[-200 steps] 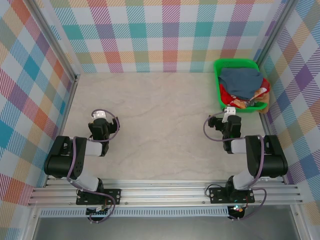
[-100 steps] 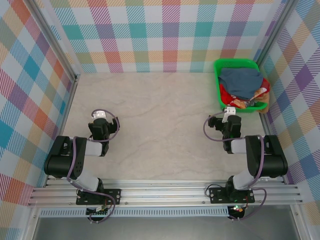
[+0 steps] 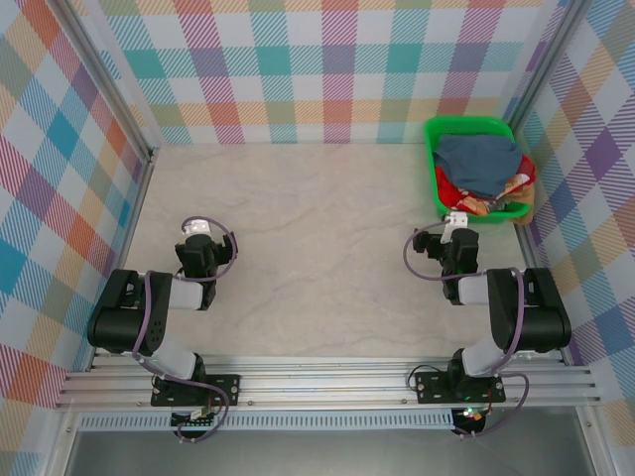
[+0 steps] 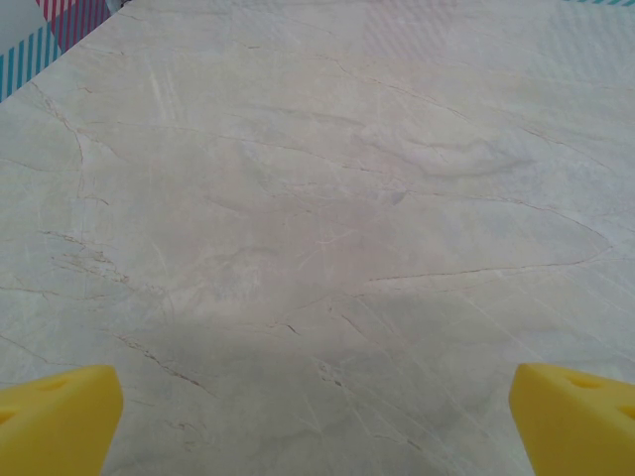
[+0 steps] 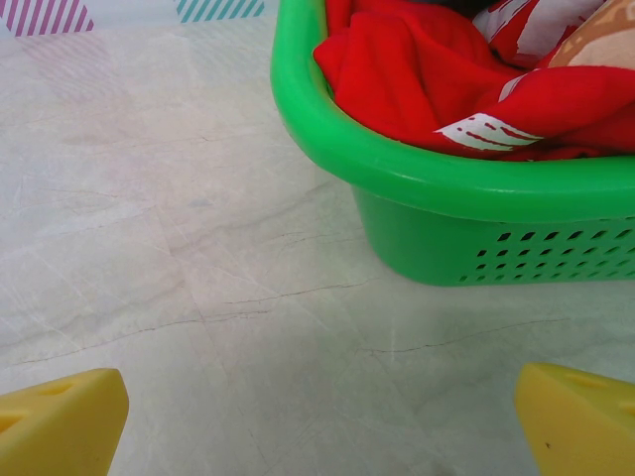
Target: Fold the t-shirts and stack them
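The slate-blue t-shirt is on top of the heap, outward of the robot's right gripper, so the gripper will go up over the basket's rim and then down onto the shirt's edge beside the orange-tan piece.
The t-shirts lie heaped in a green plastic basket at the back right of the table. A dark slate-blue shirt is on top, with a red shirt with white lettering under it and an orange-tan printed piece at the right. In the right wrist view the red shirt bulges over the basket rim. My right gripper is open just short of the basket, yellow fingertips wide apart over bare table. My left gripper is open over bare table at the left.
The marble-patterned tabletop is bounded by checkered walls on three sides. A metal rail carrying both arm bases runs along the near edge. The basket stands close against the right wall.
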